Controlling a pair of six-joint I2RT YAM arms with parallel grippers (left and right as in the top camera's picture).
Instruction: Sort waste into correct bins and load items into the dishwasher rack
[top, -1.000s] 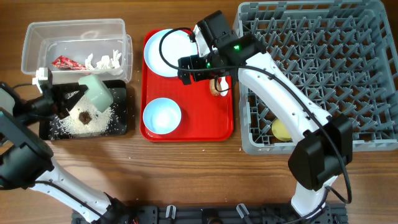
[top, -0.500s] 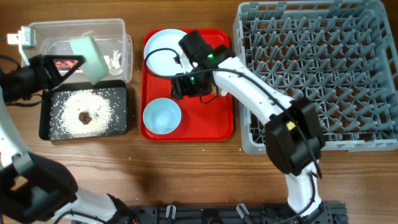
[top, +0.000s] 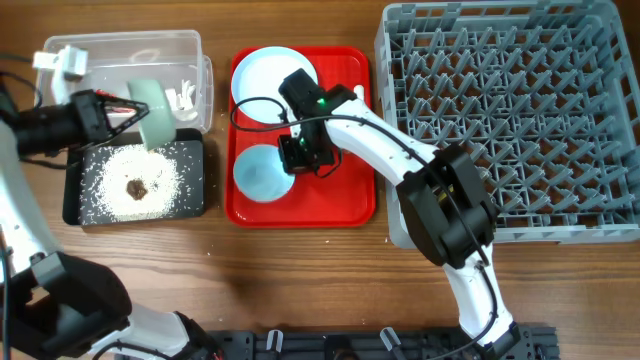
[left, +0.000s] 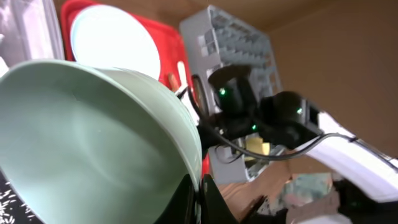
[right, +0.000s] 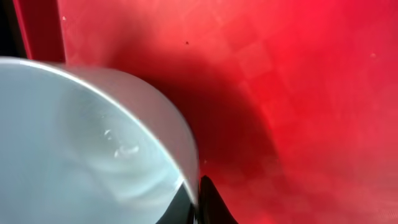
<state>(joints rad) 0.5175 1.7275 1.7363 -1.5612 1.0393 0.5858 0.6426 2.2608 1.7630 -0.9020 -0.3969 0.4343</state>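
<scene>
My left gripper lowers to the right in the overhead view next and releases the bowl, since the red tray (top: 350, 200) by the plate lies below on that side.
My left gripper (top: 133, 110) is shut on the rim of the pale green bowl (top: 152, 112). It holds the bowl tilted in the air over the edge between the clear tub (top: 120, 50) and the black tray (top: 195, 190). In the left wrist view its fingertips (left: 200, 182) pinch the green bowl's wall (left: 93, 143). My right gripper (top: 290, 155) is shut on the rim of the light blue bowl (top: 258, 172), which is lifted just off the red tray (top: 350, 200). The blue bowl's rim (right: 93, 143) runs between the right gripper's tips (right: 198, 190). The pale blue plate (top: 262, 75) lies behind it.
Rice grains (top: 115, 170) and a dark brown lump (top: 135, 187) lie in the black tray. White tissue (top: 183, 95) sits in the clear tub. The grey dishwasher rack (top: 520, 110) fills the right side, with something yellow (left: 254, 144) inside it. My right arm spans the rack's near-left corner.
My right gripper came down to the blue bowl and shut on its rim. My left gripper lifted the green bowl off the black tray toward the tub.
</scene>
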